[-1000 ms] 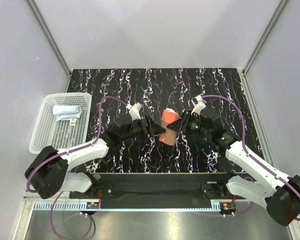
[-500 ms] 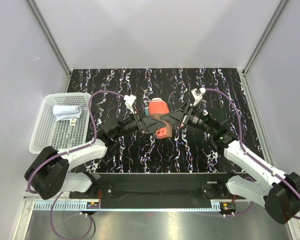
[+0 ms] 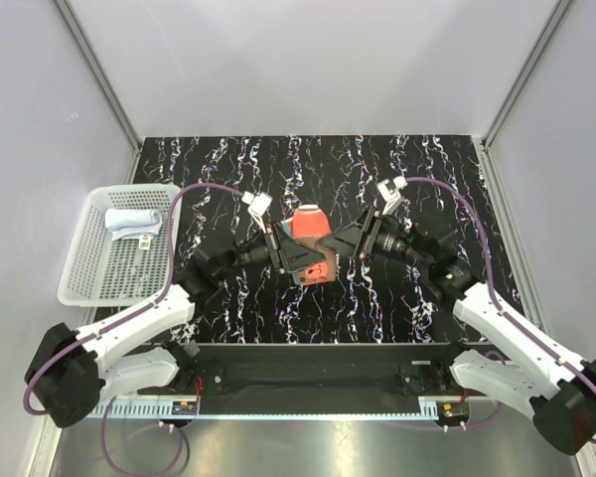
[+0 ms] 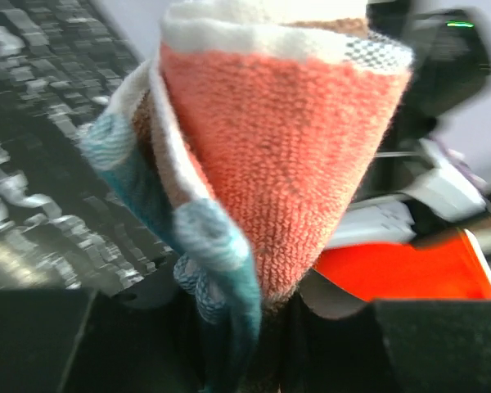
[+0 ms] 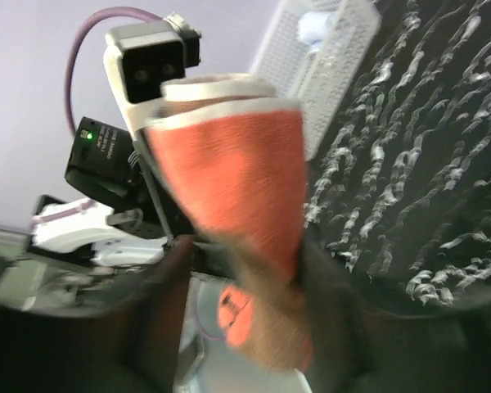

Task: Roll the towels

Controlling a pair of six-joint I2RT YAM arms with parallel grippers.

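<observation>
The left gripper should next swing its coral-orange roll to the left in the top view, then lower it and let go, because open basket bottom beside the white towel is there.
The rust-brown towel [image 3: 312,241] is rolled into a cone with a red-orange face and teal edge, held up off the table between both arms. My left gripper [image 3: 295,254] is shut on its narrow lower end [image 4: 270,270]; that gripper's [image 4: 245,336] dark fingers pinch the teal and orange folds. My right gripper [image 3: 336,244] meets the roll from the right. In the blurred right wrist view the towel [image 5: 237,180] leans on one finger of the right gripper [image 5: 245,258], with a gap at the other. The white towel [image 3: 133,221] lies rolled in the basket.
A white perforated basket [image 3: 97,273] stands at the table's left edge, also seen far off [image 5: 331,65] from the right wrist. The black marbled tabletop [image 3: 397,169] stretches behind the arms. Grey walls and metal frame posts enclose the space.
The left gripper, open before, has closed on the towel's lower end. The right jaws have loosened. Both arms shifted slightly left and the roll now stands more upright.
</observation>
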